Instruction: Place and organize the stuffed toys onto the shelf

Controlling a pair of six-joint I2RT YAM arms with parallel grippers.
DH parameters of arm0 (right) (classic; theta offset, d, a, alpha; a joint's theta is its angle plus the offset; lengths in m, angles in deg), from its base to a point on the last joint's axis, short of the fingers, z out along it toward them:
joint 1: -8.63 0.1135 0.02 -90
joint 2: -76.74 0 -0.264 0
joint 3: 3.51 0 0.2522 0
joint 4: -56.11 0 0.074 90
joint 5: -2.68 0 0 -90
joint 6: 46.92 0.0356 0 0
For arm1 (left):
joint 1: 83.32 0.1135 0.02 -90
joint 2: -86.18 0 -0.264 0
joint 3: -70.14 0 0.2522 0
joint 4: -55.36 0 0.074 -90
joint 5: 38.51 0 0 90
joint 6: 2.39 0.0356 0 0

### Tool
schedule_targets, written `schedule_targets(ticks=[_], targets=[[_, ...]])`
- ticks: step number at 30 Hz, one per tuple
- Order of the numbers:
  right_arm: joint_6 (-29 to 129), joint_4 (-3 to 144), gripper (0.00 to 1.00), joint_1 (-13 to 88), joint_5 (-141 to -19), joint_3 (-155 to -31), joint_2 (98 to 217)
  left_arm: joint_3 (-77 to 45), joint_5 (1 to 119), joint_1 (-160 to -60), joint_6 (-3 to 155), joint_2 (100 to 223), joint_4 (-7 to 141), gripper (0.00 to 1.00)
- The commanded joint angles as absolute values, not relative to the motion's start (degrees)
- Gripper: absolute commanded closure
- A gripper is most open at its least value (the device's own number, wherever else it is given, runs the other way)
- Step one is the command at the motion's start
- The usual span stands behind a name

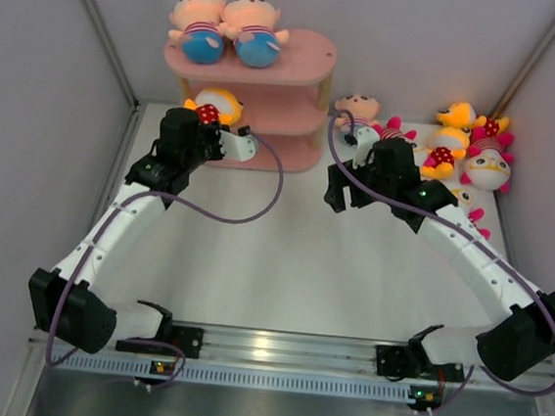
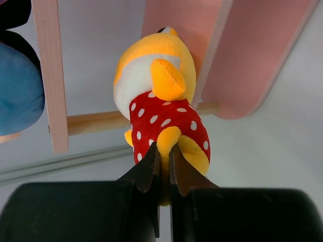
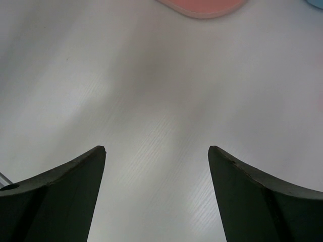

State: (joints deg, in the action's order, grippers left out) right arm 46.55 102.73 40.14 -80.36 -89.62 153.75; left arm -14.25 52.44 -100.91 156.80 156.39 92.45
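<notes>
Next, my left gripper pushes the toy outward, deeper over the shelf's middle board, since its red body still hangs past the board's front edge.
The pink shelf stands at the back, left of centre. Two peach-headed dolls in blue pants lie on its top board. My left gripper is shut on a limb of a yellow-orange toy with a red white-dotted body, held at the shelf's left end by a wooden post; it also shows in the top view. My right gripper is open and empty above the bare table, right of the shelf. Several more toys lie at the back right.
Grey enclosure walls close in the table on the left, right and back. A purple cable loops from the left arm over the table. The arm bases sit on a metal rail at the near edge.
</notes>
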Motion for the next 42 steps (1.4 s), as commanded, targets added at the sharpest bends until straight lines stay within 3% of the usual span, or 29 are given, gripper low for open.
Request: schedule_targets(ticks=[1, 11, 24, 26, 27, 33, 34, 37, 39, 40, 42], targets=[[46.25, 99.76, 0.17, 39.05, -81.34, -88.20, 149.78, -17.18, 44.29, -101.34, 153.62, 160.35, 77.13, 1.00], [46.25, 99.40, 0.16, 37.90, -81.60, -85.47, 147.23, -19.28, 39.98, -101.25, 149.14, 171.07, 66.77, 1.00], [46.95, 99.23, 0.15, 36.50, -81.60, -83.01, 144.85, -22.63, 39.09, -100.73, 143.60, 179.69, 66.13, 0.99], [46.95, 99.40, 0.15, 36.14, -81.60, -82.92, 144.85, -22.55, 39.27, -100.55, 143.43, 179.69, 65.78, 0.87], [46.95, 99.40, 0.15, 36.14, -81.52, -82.83, 144.94, -22.55, 39.36, -100.55, 143.16, 179.87, 65.43, 0.76], [47.13, 99.66, 0.15, 35.79, -80.64, -82.75, 145.12, -22.72, 39.53, -100.11, 144.13, 180.13, 64.72, 0.71], [47.04, 99.66, 0.15, 35.79, -80.64, -82.75, 145.03, -22.55, 39.80, -100.02, 144.13, 179.70, 64.72, 0.58], [46.95, 99.93, 0.14, 35.62, -80.72, -82.40, 144.59, -21.06, 41.64, -100.11, 144.39, 177.15, 66.47, 0.35], [46.95, 99.84, 0.14, 35.44, -80.64, -82.22, 144.50, -21.84, 43.92, -100.11, 144.22, 175.39, 72.50, 0.08], [47.13, 99.84, 0.14, 35.27, -80.46, -82.13, 144.50, -22.10, 44.28, -100.11, 143.43, 174.86, 73.85, 0.02], [47.56, 99.49, 0.14, 35.18, -80.02, -82.04, 144.59, -22.46, 45.86, -100.11, 142.81, 173.20, 77.10, 0.02]])
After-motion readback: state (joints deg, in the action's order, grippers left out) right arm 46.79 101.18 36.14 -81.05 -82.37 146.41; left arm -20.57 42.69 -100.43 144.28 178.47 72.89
